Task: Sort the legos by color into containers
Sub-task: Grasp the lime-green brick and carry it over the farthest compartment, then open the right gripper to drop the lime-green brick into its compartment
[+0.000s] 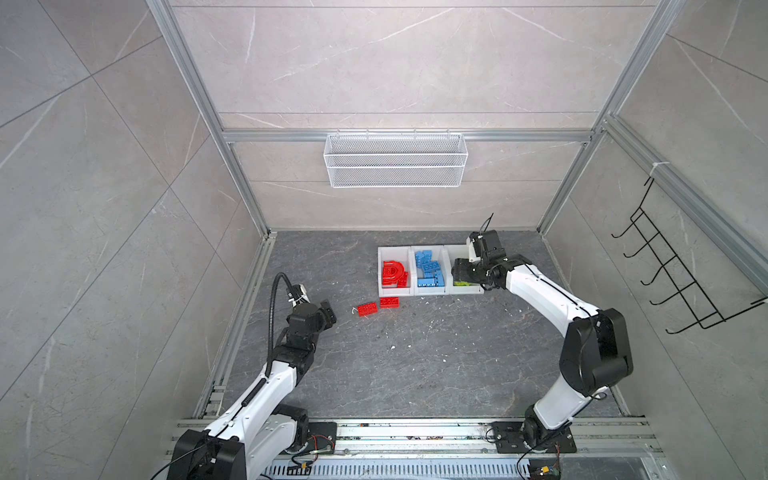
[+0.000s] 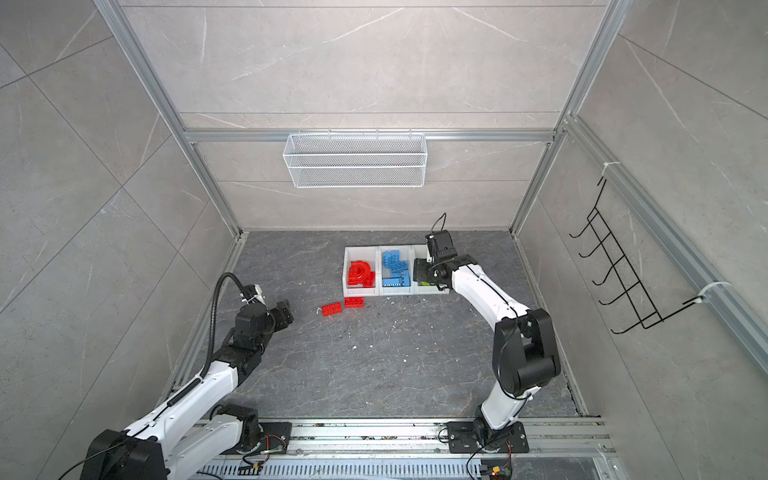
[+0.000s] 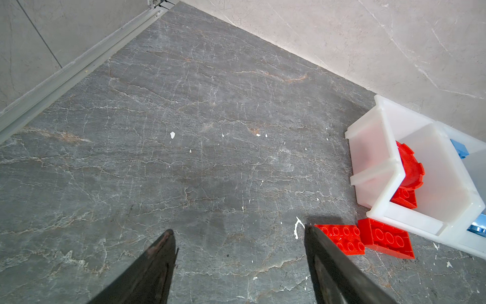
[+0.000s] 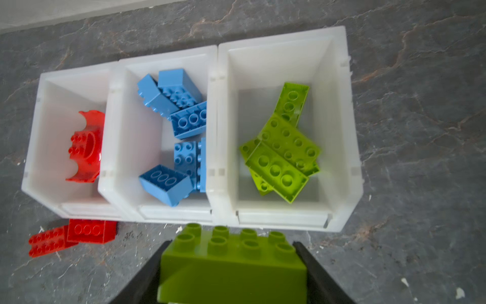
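The brick matches the lime legos inside the bin in color, so my right gripper will next move outward past the bin's front edge and release it over them.
Three joined white containers [image 1: 395, 250] stand at the back of the floor. The left bin holds the red arch [image 1: 392, 272], the middle one blue legos [image 1: 428, 266], the right one lime legos [image 4: 284, 147]. My right gripper [image 4: 232, 243] is shut on a lime green brick [image 4: 234, 265], hovering over the right bin's front edge [image 1: 459, 272]. Two red bricks [image 1: 367, 308] [image 1: 389, 301] lie on the floor just in front of the left bin. My left gripper [image 3: 239, 229] is open and empty, well above the floor, left of the nearer red brick [image 3: 342, 237].
A white wire mesh basket [image 1: 395, 160] hangs on the back wall. A black hook rack [image 1: 673, 274] hangs on the right wall. An aluminium rail [image 3: 79, 71] runs along the floor's left edge. White flecks dot the grey stone floor [image 1: 415, 353].
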### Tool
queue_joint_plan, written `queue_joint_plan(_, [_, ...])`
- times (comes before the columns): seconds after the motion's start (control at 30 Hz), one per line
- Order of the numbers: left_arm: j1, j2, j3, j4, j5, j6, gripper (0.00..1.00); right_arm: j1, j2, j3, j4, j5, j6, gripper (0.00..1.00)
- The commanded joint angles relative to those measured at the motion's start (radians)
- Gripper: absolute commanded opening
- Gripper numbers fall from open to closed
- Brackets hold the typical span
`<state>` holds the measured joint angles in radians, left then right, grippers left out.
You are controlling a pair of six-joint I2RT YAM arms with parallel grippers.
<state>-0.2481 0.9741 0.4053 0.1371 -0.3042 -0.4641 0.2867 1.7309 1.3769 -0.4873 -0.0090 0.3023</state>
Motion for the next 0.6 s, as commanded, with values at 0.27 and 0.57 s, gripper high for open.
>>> queue_joint_plan(0.27, [0.003, 0.009, 0.037, 0.032, 0.034, -0.018, 0.79, -0.088, 0.167, 0.171, -0.029, -0.048, -0.043, 0.54])
queue_joint_plan(0.57, [0.004, 0.022, 0.043, 0.035, 0.047, -0.02, 0.8, -0.104, 0.204, 0.197, -0.001, -0.1, -0.048, 0.79])
